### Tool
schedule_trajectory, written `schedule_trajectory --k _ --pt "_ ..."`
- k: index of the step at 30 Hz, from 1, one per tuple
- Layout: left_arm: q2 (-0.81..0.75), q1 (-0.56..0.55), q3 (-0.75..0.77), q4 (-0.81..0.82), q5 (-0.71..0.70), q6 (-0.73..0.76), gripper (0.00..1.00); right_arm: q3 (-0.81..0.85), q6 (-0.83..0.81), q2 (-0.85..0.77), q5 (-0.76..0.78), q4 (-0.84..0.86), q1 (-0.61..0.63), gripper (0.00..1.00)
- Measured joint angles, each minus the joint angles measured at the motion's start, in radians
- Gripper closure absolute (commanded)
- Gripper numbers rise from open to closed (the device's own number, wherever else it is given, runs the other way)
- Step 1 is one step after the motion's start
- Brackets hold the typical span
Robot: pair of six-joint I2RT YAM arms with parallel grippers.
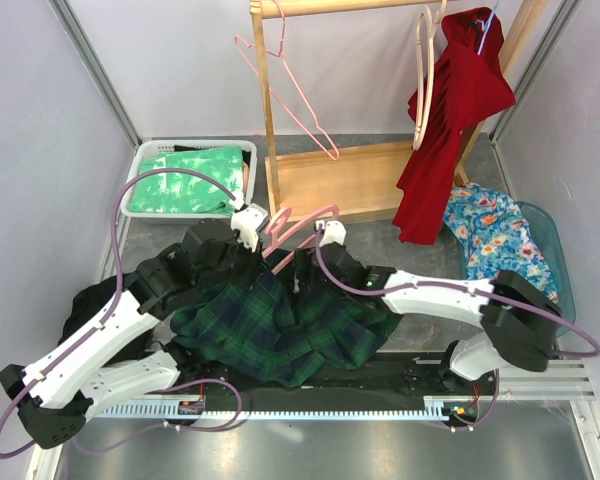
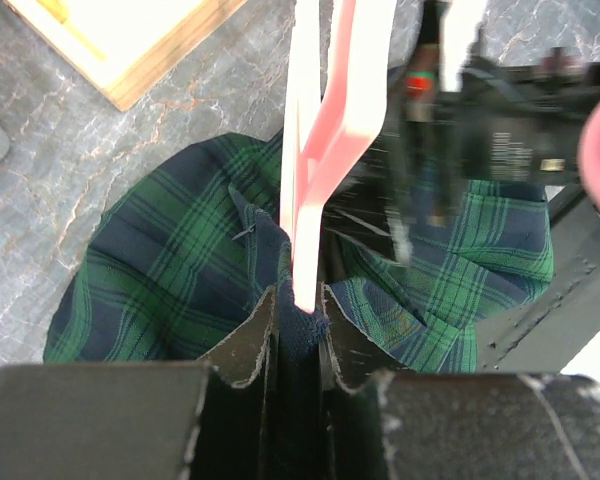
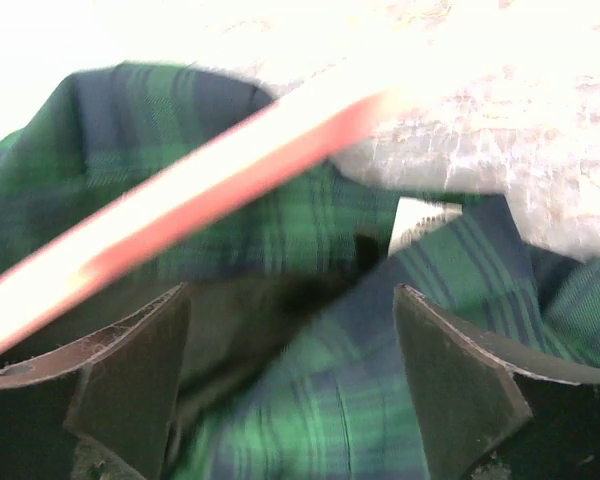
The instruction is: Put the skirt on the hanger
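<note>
My left gripper holds one side of the skirt, and the skirt's opposite waist edge lies below my right gripper. I should move my right gripper down and to the right in the top view next.
A green and navy plaid skirt (image 1: 280,330) lies bunched on the table between the arms. A pink hanger (image 1: 298,226) lies across its top edge. My left gripper (image 1: 261,252) is shut on the skirt's navy waistband and the hanger's end, as the left wrist view shows (image 2: 298,312). My right gripper (image 1: 302,268) is open, its fingers (image 3: 450,385) spread over the plaid cloth (image 3: 350,390), with the pink hanger bar (image 3: 180,215) crossing just beyond them.
A wooden rack (image 1: 350,180) stands behind, with another pink hanger (image 1: 290,90) and a red garment (image 1: 450,120) hanging on it. A white basket (image 1: 138,180) holds green cloth at back left. A teal tub (image 1: 555,250) with floral cloth sits right.
</note>
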Motion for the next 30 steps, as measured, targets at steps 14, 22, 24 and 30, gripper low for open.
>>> schedule_trajectory --k 14,22,24,30 --pt "-0.006 0.0 -0.006 0.005 -0.027 -0.012 0.98 -0.04 0.095 0.048 0.188 -0.174 0.013 0.78" --pt "-0.047 0.0 -0.007 0.001 -0.04 -0.012 0.98 -0.119 0.154 -0.11 0.267 -0.278 0.011 1.0" --pt "-0.057 0.0 -0.008 -0.003 -0.036 -0.012 0.98 -0.122 0.16 -0.129 0.28 -0.296 0.011 1.0" --pt "-0.105 0.0 -0.024 -0.01 0.095 0.004 0.98 -0.121 0.162 -0.211 0.348 -0.333 -0.009 1.0"
